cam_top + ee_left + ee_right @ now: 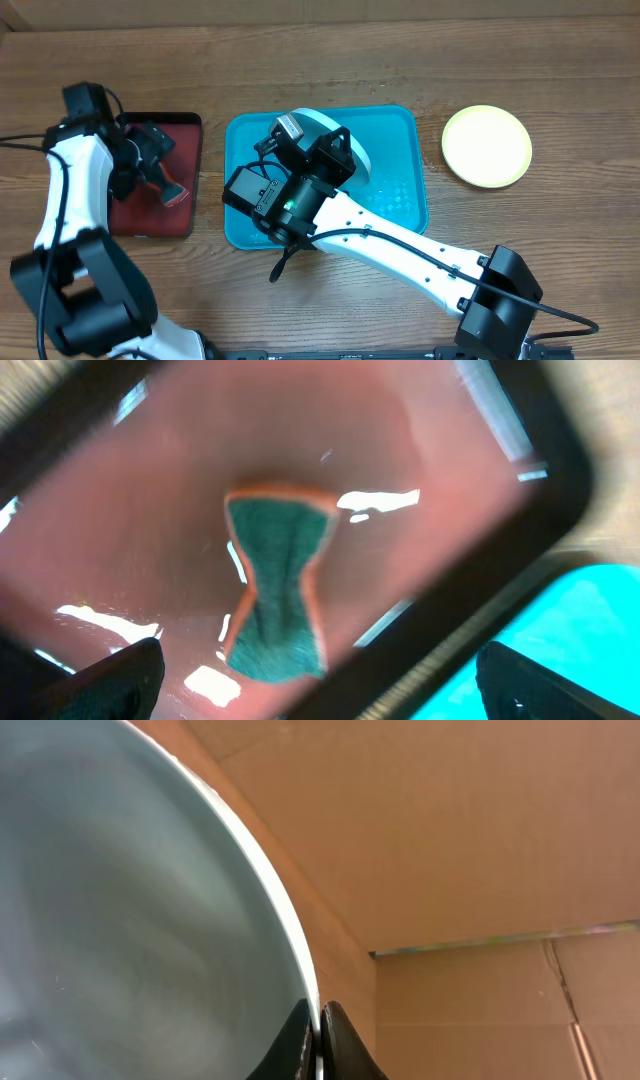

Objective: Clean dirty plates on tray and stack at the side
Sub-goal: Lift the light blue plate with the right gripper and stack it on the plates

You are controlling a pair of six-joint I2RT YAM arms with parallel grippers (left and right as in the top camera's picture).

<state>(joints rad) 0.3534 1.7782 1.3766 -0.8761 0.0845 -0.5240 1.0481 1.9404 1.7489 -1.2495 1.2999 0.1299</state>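
The yellow-green plate (487, 146) lies below my right gripper and to its right in the overhead view, so I will cross there, level the tilted plate, lower and release.
The teal tray (400, 205) lies mid-table; its corner shows in the left wrist view (585, 630). My right gripper (335, 150) is shut on the rim of the pale mint plate (362, 160) and holds it tilted over the tray; in the right wrist view the fingers (320, 1030) pinch the plate's edge (120, 920). The yellow-green plate (487, 146) lies on the table at the right. The white plate is not in view. My left gripper (160, 165) is open over the dark red tray; its fingers (320, 665) straddle nothing.
A dark red tray (150, 225) lies left of the teal tray, also in the left wrist view (150, 510). A green sponge with an orange edge (275, 590) lies on it, just ahead of the left fingers. Cardboard walls stand behind the table.
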